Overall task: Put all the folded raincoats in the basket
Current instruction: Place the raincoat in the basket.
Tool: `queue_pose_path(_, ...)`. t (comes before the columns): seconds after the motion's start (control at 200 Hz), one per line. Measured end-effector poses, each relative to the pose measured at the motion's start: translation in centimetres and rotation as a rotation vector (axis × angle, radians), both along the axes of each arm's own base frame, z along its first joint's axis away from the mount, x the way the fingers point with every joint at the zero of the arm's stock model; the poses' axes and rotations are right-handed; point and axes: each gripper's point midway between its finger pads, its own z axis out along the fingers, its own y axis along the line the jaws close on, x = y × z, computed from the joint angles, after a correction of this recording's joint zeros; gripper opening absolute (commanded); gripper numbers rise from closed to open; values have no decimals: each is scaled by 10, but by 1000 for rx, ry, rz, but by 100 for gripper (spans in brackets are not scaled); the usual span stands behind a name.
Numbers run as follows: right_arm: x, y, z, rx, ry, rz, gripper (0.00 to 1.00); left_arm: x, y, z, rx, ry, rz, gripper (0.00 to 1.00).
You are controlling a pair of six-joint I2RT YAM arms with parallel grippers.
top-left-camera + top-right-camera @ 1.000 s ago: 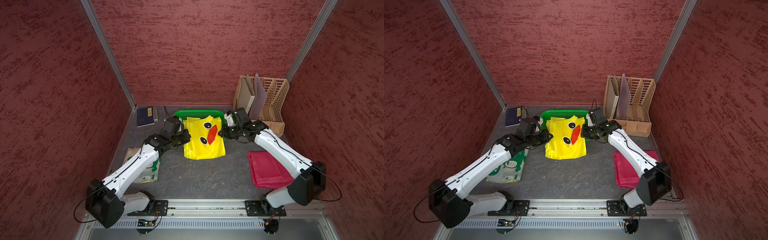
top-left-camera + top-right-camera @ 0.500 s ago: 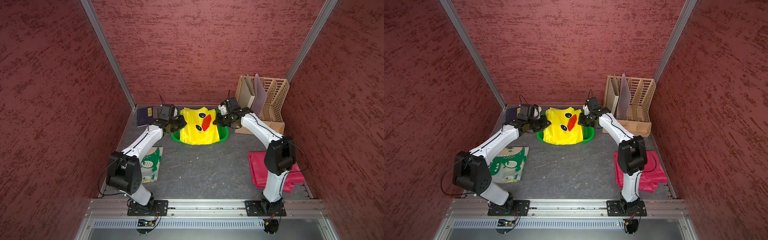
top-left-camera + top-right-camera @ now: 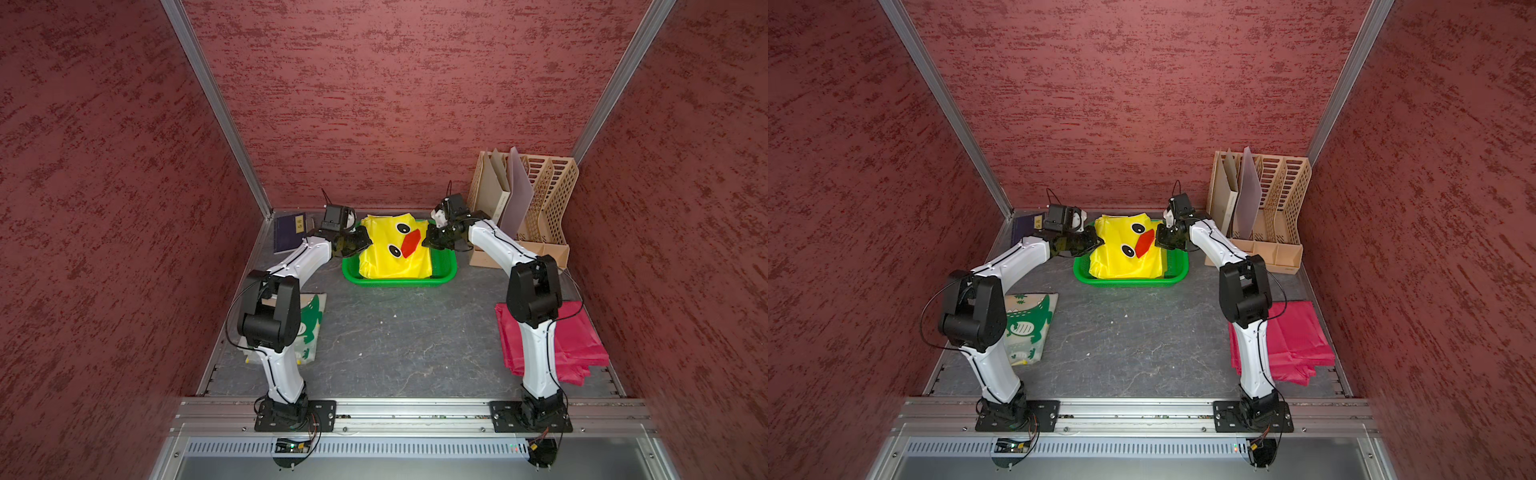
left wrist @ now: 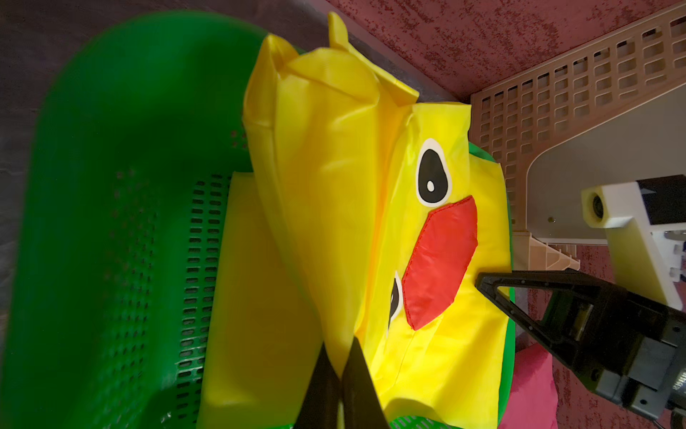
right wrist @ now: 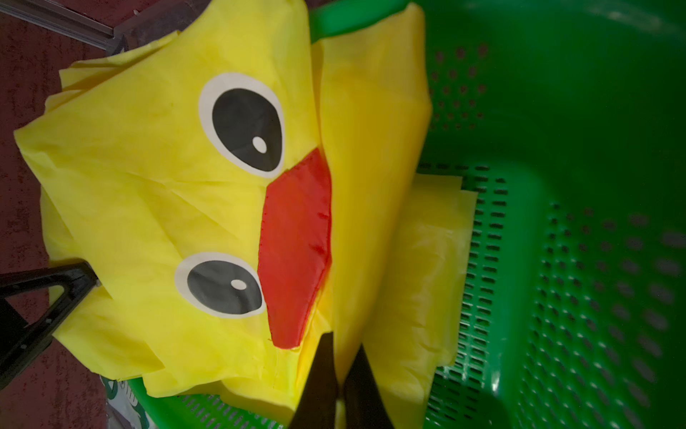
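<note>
My left gripper lowers the raincoat's edge, eases back and releases the edge next, since the basket's perforated bottom lies below it with the raincoat's lower folds already there.
The folded raincoat point(image 3: 395, 249) point(image 3: 1128, 253) is yellow with a duck face and a red beak. It is held up by its two sides over the bright green basket point(image 3: 399, 283) point(image 3: 1129, 283) at the back of the table, and its lower folds rest inside. My left gripper point(image 3: 365, 242) point(image 4: 339, 356) is shut on the coat's left edge. My right gripper point(image 3: 427, 241) point(image 5: 341, 353) is shut on the right edge beside the beak. The left wrist view shows the basket's perforated floor point(image 4: 111, 185) bare beside the coat, as does the right wrist view point(image 5: 575, 223).
A tall beige file organizer point(image 3: 536, 199) stands right of the basket, close to my right arm. A folded red sheet point(image 3: 582, 345) lies at the front right. A green crocodile-print sheet point(image 3: 311, 320) lies at the front left, and a dark blue book point(image 3: 289, 232) sits at the back left.
Both arms carried the raincoat from the middle of the table back toward the wall. It now hangs lower, with its lower folds inside the basket. Both grips held throughout.
</note>
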Motion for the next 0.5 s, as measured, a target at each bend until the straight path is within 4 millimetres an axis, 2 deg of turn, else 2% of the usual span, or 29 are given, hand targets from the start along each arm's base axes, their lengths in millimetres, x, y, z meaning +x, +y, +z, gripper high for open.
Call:
queue_pose_path(0.306,1,-3,-9,-17,6,-2,0,0,2,-11,14,4,-1,0)
queue_pose_path(0.501,-3,-6,-23,-29,28,-6,0,-7,4,-24,36,14,-5,0)
